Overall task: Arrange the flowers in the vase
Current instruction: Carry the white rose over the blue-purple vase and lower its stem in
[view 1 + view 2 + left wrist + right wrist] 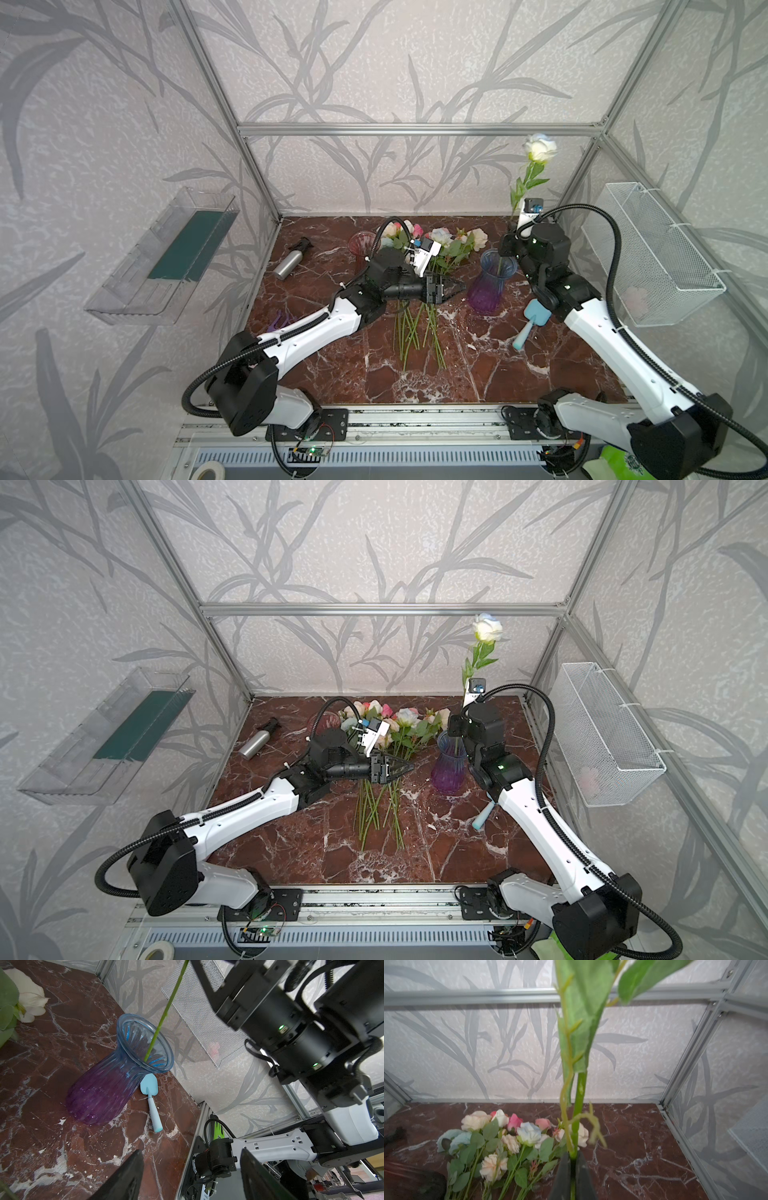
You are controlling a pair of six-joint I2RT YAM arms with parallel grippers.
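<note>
The green stem's lower end is already inside; my right gripper will next move down toward the vase's opening (496, 264) just below it and release the stem there.
My right gripper (572, 1155) is shut on the green stem (578, 1105) of a white rose (539, 148), holding it upright above the blue-and-purple glass vase (492, 282). In the left wrist view the stem (164, 1014) slants down and its lower end sits inside the vase (116, 1076) mouth. The other flowers (436, 245) lie in a bunch on the marble floor left of the vase, heads toward the back wall, also seen as flowers (500, 1142). My left gripper (455, 288) hovers open and empty over their stems, pointing at the vase; its fingertips (139, 1155) frame bare floor.
A light blue trowel (530, 322) lies just right of the vase, under my right arm. A reddish glass vase (361, 245) and a silver spray bottle (289, 264) are at back left. A wire basket (656, 253) hangs on the right wall, a clear tray (166, 257) on the left.
</note>
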